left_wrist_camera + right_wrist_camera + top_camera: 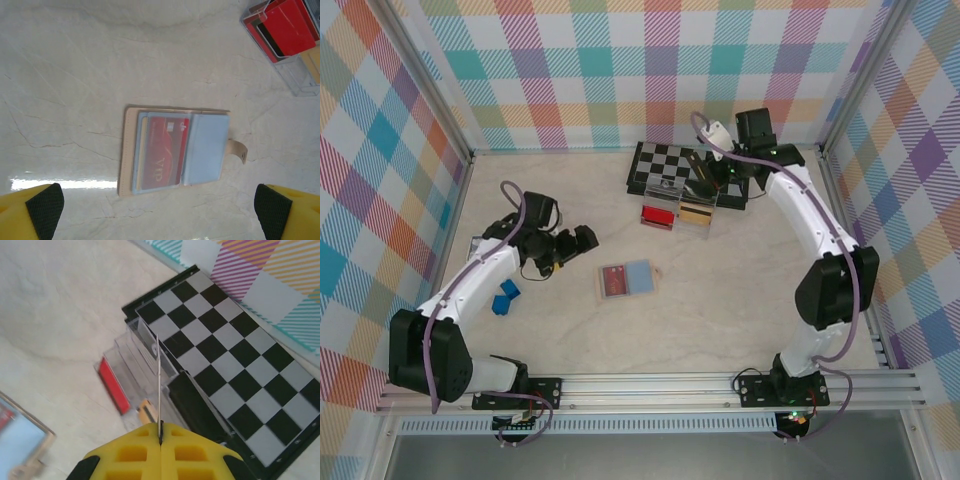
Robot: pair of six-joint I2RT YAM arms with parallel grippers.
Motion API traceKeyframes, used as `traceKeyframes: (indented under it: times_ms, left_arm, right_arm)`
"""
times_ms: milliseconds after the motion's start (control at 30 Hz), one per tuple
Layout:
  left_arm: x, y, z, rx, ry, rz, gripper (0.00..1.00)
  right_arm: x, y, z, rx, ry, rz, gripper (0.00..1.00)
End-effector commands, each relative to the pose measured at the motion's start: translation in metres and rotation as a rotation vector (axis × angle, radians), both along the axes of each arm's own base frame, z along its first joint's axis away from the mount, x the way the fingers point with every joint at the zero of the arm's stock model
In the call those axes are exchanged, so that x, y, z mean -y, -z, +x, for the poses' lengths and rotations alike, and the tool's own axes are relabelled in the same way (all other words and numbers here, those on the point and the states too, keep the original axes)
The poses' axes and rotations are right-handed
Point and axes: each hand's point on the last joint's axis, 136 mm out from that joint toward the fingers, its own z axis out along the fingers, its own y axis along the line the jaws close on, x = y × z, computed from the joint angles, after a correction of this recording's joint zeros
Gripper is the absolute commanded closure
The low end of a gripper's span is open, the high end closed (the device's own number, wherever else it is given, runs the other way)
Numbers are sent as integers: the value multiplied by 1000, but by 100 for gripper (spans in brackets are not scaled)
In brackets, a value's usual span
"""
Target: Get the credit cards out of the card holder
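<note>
The thin card turns in my right gripper in line with the clear tray (131, 357) next, then goes down into its back slot (194, 401) for release, because a dark card stands there.
The card holder (628, 281) lies open and flat mid-table, two light blue panels with tan edging and a small tab (239, 150). A red credit card (162, 156) sits in its left panel, with other card edges tucked behind it. My left gripper (159, 212) is open, its yellow fingers (35, 212) spread wide on the near side of the holder with nothing between them. My right gripper (161, 436) is shut on a thin credit card (158, 385) seen edge-on, held over the clear tray (131, 357).
The clear tray (678, 212) holds a red card (658, 215) and an orange-tan card (695, 212) and stands against the chessboard (665, 162) at the back. A small blue box (506, 298) lies beside the left arm. Patterned walls close in the table.
</note>
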Motion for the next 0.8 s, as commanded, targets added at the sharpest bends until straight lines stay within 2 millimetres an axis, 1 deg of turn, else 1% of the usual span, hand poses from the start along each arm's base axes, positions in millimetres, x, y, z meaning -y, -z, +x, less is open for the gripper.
traceKeyframes:
  times_ms: [0,67,200,333,400,500,633,767]
  left_arm:
    - [-2,-10,6,8,36,11,0]
    - [-1,-11,6,7,49,10,0]
    - [4,-16,1,13,91,-18,0]
    - [2,-9,-4,3,100,-6,0]
    - [2,-6,-5,-5,96,-8,0]
    - [-1,0,-7,-20,79,2,0]
    - [-5,6,-9,-50,71,27,0]
    - [-4,7,-10,-52,67,18,0]
  right_arm:
    - [1,26,2,1,-217,-155,100]
    - [4,32,12,-13,-241,-191,100]
    - [5,48,23,-55,-305,-250,100]
    - [10,55,34,-57,-314,-288,100]
    - [13,62,38,-62,-318,-308,100]
    - [18,71,40,-95,-318,-312,100]
    - [17,81,35,-135,-335,-295,100]
    - [24,94,41,-146,-316,-338,100]
